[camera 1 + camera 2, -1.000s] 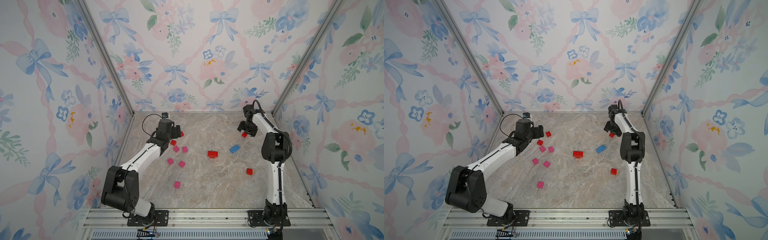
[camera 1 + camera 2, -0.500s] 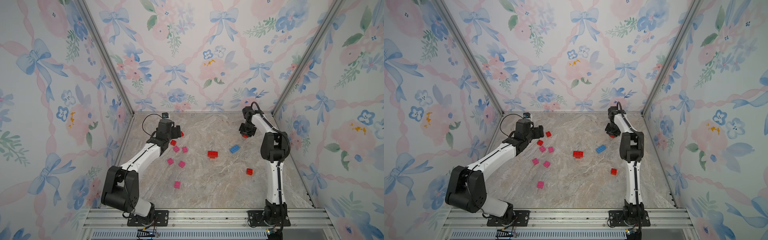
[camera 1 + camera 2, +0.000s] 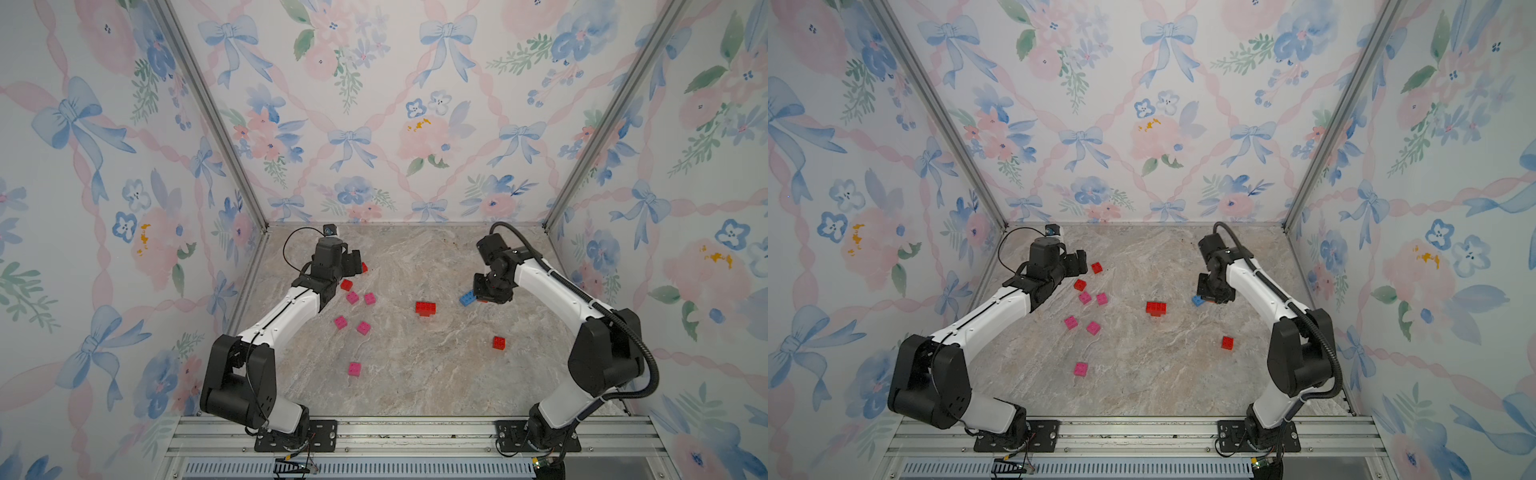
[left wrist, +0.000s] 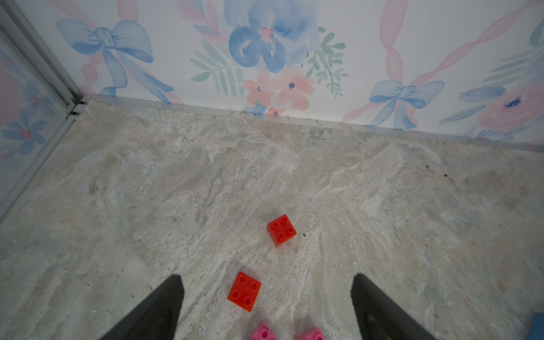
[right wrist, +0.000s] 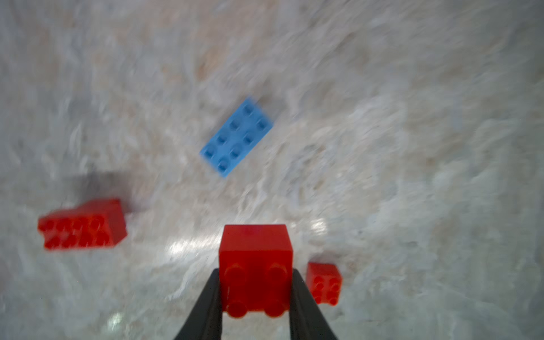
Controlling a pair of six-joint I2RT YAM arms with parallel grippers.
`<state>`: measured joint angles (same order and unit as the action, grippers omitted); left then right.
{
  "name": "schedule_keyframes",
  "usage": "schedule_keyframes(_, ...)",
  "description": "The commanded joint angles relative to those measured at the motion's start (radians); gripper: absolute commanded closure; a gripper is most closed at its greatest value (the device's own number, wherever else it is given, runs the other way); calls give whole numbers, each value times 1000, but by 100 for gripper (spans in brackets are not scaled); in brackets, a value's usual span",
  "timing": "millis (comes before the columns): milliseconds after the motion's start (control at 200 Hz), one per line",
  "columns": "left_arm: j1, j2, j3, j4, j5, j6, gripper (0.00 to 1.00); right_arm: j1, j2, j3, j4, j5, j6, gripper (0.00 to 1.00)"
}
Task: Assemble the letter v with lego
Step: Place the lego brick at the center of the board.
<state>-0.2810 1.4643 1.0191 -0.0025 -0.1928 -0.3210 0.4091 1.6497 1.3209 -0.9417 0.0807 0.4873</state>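
Next, my right gripper will come back and down to release, since bare floor between the joined red block [image 3: 425, 308] and loose red brick lies below and back of it.
My right gripper [image 5: 255, 294] is shut on a square red lego brick [image 5: 255, 256], lifted above the floor. In both top views that gripper [image 3: 487, 296] hangs right beside the longer blue brick [image 3: 467, 298] [image 5: 236, 137]. A joined red block [image 3: 425, 308] [image 5: 82, 225] lies mid-floor. A loose red brick [image 3: 499, 343] [image 5: 323, 282] lies nearer the front. My left gripper [image 4: 266, 276] stands open and holds nothing, above two red bricks [image 4: 281, 230] [image 4: 244, 291] at the back left. Pink bricks [image 3: 352, 297] [image 3: 363, 328] lie scattered beside the left arm.
The marble floor [image 3: 415, 374] is boxed in by flowered walls [image 3: 374, 124] on three sides, with an aluminium rail [image 3: 415, 432] at the front. One pink brick [image 3: 354, 369] lies alone toward the front left. The right wrist view is blurred by motion.
The right gripper shut on a red brick near the back right, then carried it forward to beside the blue brick. The left arm has stayed still and open.
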Motion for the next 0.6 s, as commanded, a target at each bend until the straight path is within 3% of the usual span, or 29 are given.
schedule_keyframes(0, -5, -26, -13, -6, 7, 2, 8, 132, -21, -122, 94, -15, 93, 77)
schedule_keyframes(115, -10, -19, -12, -7, 11, -1, 9, 210, -2, -174, 181, 4, 164, 78)
schedule_keyframes(300, -21, -18, -16, -6, 2, 3, 8, 243, 92, -173, 225, 5, 173, 75)
schedule_keyframes(500, -25, -15, -17, -7, -2, 5, 9, 244, 116, -166, 197, 0, 177, 64)
schedule_keyframes(595, -27, -13, -19, -7, -2, 5, 9, 243, 104, -159, 174, -1, 180, 47)
